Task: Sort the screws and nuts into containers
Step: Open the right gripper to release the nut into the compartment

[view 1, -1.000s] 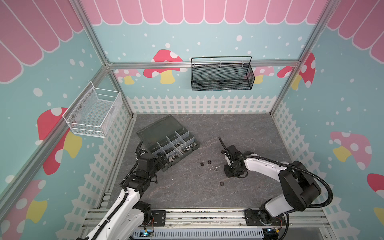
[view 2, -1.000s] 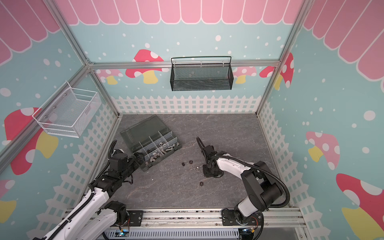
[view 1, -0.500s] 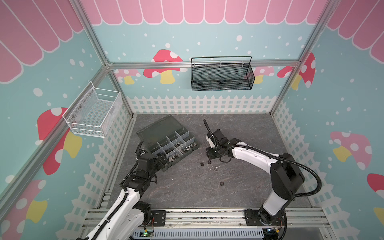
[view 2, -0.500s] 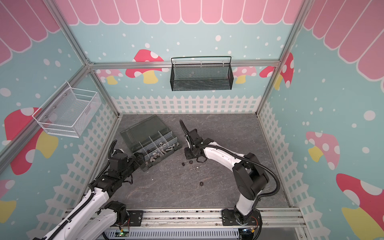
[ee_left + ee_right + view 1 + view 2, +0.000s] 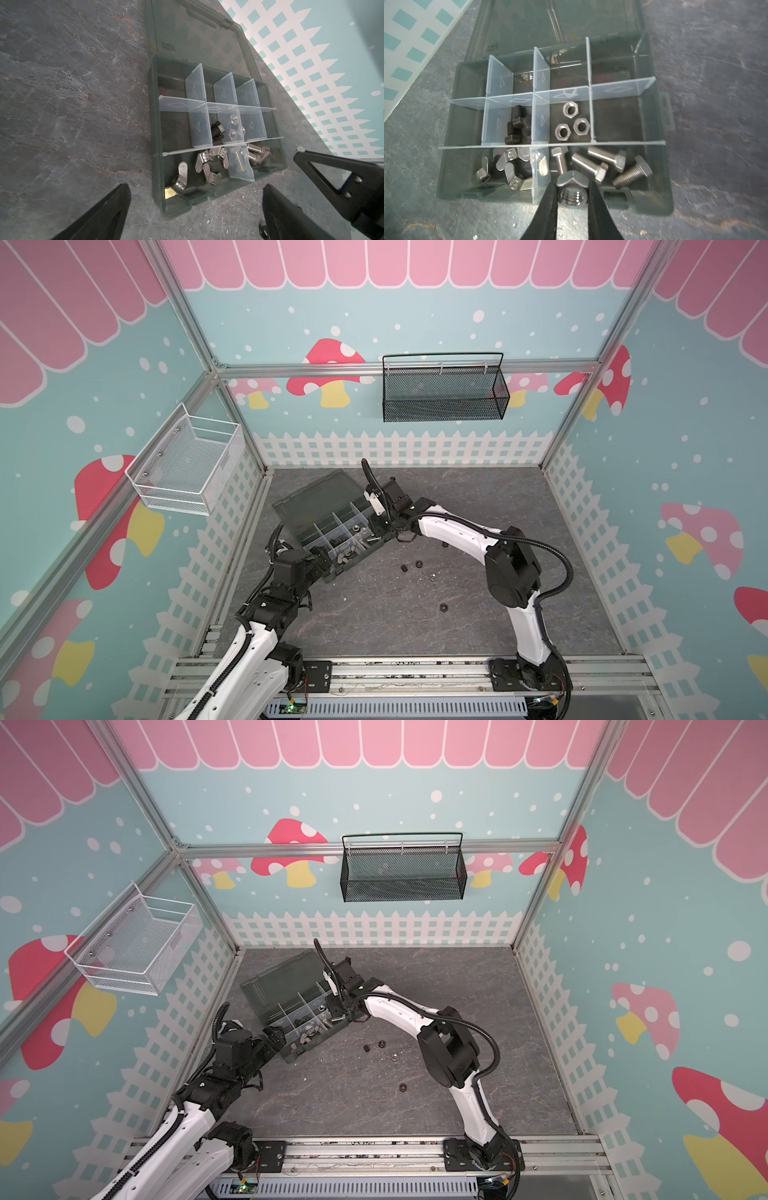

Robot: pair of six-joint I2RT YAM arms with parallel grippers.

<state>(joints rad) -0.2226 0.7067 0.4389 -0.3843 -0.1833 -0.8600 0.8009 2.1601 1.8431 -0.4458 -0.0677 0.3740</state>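
I will move my right gripper past the silver screws toward the lid, over the container of silver nuts, and let go there, because the nut I am holding matches them.
The dark grey organizer box [image 5: 320,499] [image 5: 286,986] lies open at the table's back left. My right gripper [image 5: 572,184] [image 5: 376,531] is shut on a silver hex nut [image 5: 572,196], just over the box's near wall [image 5: 652,199]. Its containers hold silver screws [image 5: 602,164], black screws [image 5: 515,126], silver nuts [image 5: 571,122] and wing nuts [image 5: 508,166]. Several black nuts [image 5: 419,563] [image 5: 380,1043] lie loose on the table. My left gripper [image 5: 196,187] [image 5: 322,562] stands open and empty, its fingers on either side of the box's corner [image 5: 166,209].
A white wire basket [image 5: 187,464] hangs on the left wall and a black mesh basket [image 5: 442,391] on the back wall. The box's lid [image 5: 197,37] lies flat behind it, near the white fence [image 5: 399,448].
My right arm has swung left and back from the loose nuts in mid-table to the box, shut on the silver nut. The left arm has moved only slightly.
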